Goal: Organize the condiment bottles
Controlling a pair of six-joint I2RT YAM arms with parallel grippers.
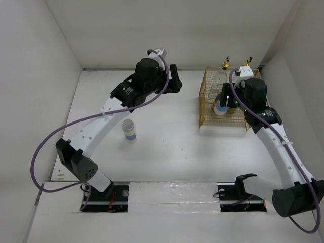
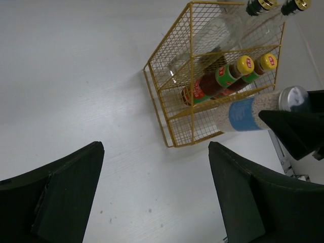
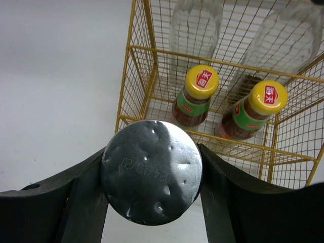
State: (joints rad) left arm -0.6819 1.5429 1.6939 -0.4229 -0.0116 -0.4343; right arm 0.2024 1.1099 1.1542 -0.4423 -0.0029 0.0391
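Note:
My right gripper will next lower the jar into the basket's empty near row [image 1: 223,120] [image 3: 229,158] below and let go of it, since both rows behind already have bottles in them.
My right gripper [image 1: 223,103] is shut on a silver-lidded blue-and-white jar [image 1: 220,108] and holds it over the near part of the yellow wire basket [image 1: 205,96]. In the right wrist view the jar's lid [image 3: 151,171] fills the gap between the fingers. Two dark sauce bottles [image 3: 195,96] [image 3: 255,114] stand in the basket's middle row. Two clear glass bottles with gold stoppers [image 1: 226,63] [image 1: 247,62] stand at its back. A second jar [image 1: 129,130] stands alone on the table. My left gripper [image 1: 175,78] is open and empty, well left of the basket [image 2: 172,101].
White walls close the table on the left, back and right. The basket stands near the back right corner. A purple cable loops from each arm. The left arm stretches across the table's left half, above the lone jar.

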